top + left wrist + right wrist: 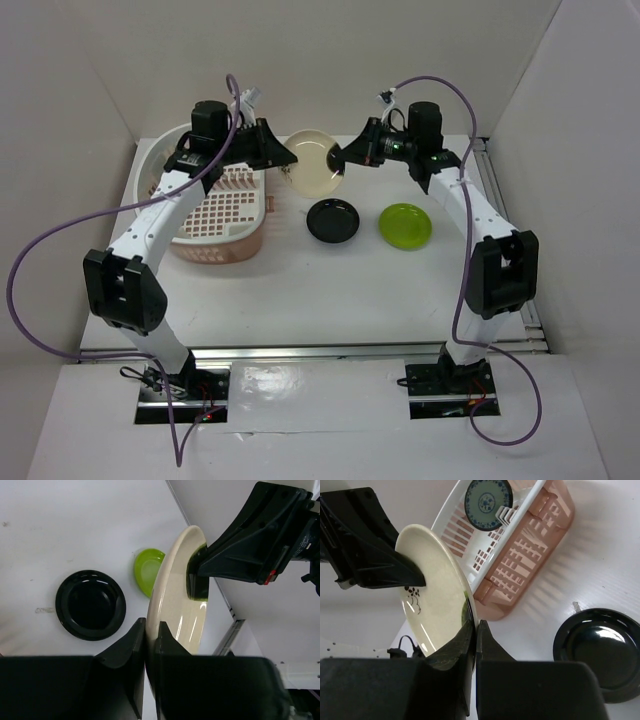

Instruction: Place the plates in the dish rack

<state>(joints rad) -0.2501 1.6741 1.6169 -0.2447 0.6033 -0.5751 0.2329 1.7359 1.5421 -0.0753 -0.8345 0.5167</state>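
My left gripper swings to the rack's empty slots (214,181) beside the blue-patterned plate next, lowers and releases, as the pegs lie below it, to its left in the top view.
The cream plate (312,162) with a dark floral mark is held on edge in the air, just right of the dish rack (215,245). My left gripper (152,625) is shut on its left rim and my right gripper (476,625) is shut on its right rim. The plate also shows in the left wrist view (175,595) and the right wrist view (435,590). The blue-patterned plate (488,497) stands upright in the rack (520,555). The black plate (333,220) and the lime green plate (405,226) lie flat on the table.
White walls enclose the table on the left, back and right. A metal rail (500,200) runs along the right edge. Purple cables loop from both arms.
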